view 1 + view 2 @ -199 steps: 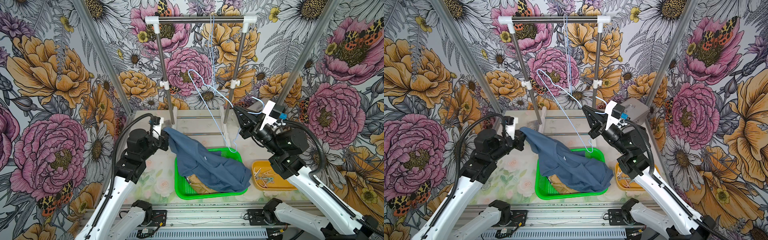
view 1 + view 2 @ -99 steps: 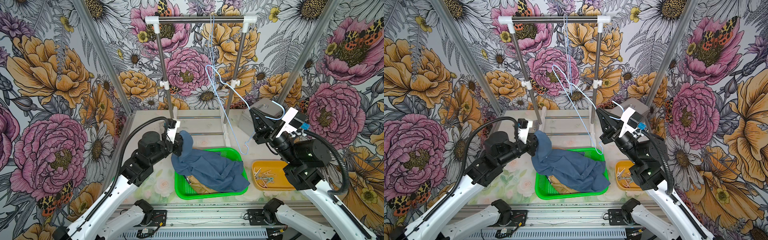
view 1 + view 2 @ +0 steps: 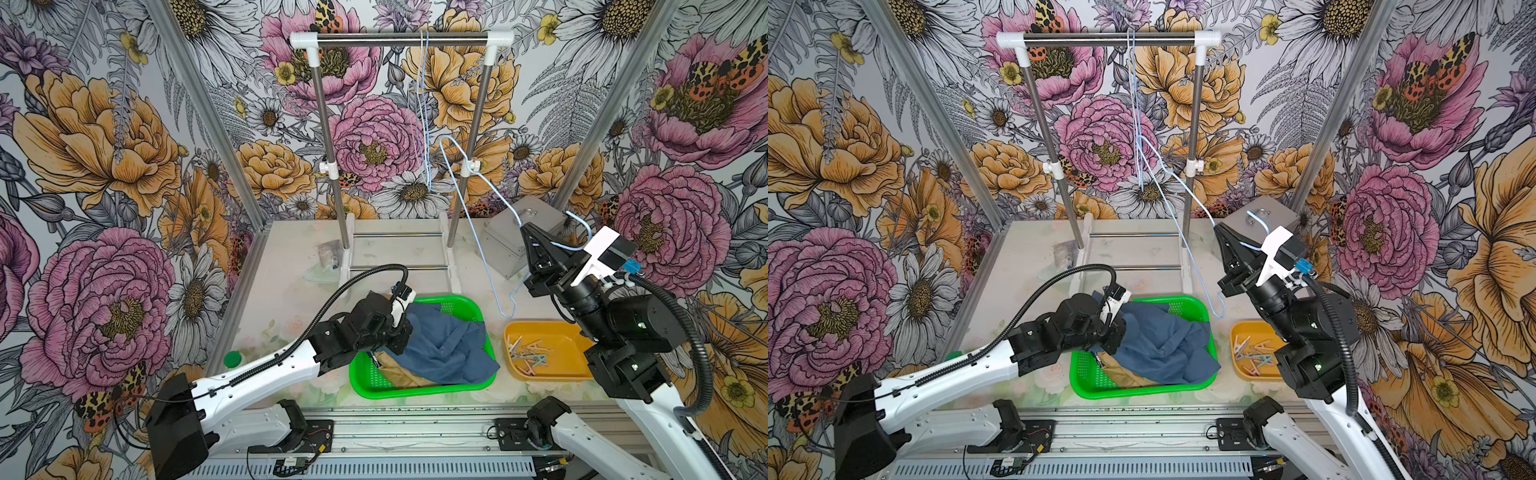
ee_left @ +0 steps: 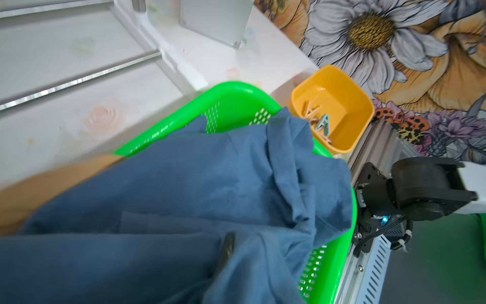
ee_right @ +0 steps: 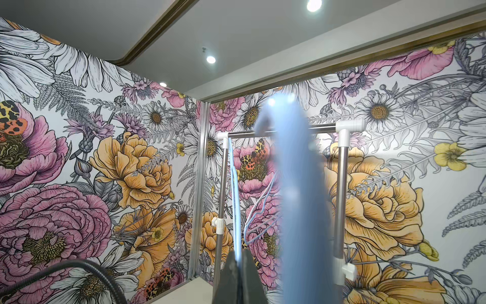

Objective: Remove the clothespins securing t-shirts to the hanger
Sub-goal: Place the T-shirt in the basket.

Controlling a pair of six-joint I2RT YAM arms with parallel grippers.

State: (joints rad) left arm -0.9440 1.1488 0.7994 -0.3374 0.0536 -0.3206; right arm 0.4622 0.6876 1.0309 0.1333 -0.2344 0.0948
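Observation:
The left gripper will next lower the fold of the blue shirt toward the yellow tray (image 3: pixel 569 345), inside the basket's rim, and let go, since the blue heap inside the green basket lies below it that way.
A slate blue t-shirt (image 3: pixel 444 349) (image 3: pixel 1163 349) lies crumpled over a tan t-shirt (image 3: pixel 399 372) in the green basket (image 3: pixel 415 392). My left gripper (image 3: pixel 401 328) (image 4: pixel 226 252) is shut on a fold of the blue shirt at the basket's left rim, its fingertips buried in cloth. My right gripper (image 3: pixel 524 227) (image 5: pixel 240 252) is shut on a bare light blue wire hanger (image 3: pixel 503 314) (image 5: pixel 236 210), held up right of the rack. Several clothespins (image 3: pixel 530 357) (image 4: pixel 322 123) lie in the yellow tray (image 3: pixel 569 345).
A metal rack (image 3: pixel 401 39) stands at the back with more thin wire hangers (image 3: pixel 424 104) hanging from its bar. A grey box (image 3: pixel 507 245) sits behind the right gripper. A green-capped item (image 3: pixel 232 358) is at the table's left edge.
The left gripper carried the blue shirt right and down onto the basket. The right gripper swung the hanger right and slightly to the front, away from the shirt.

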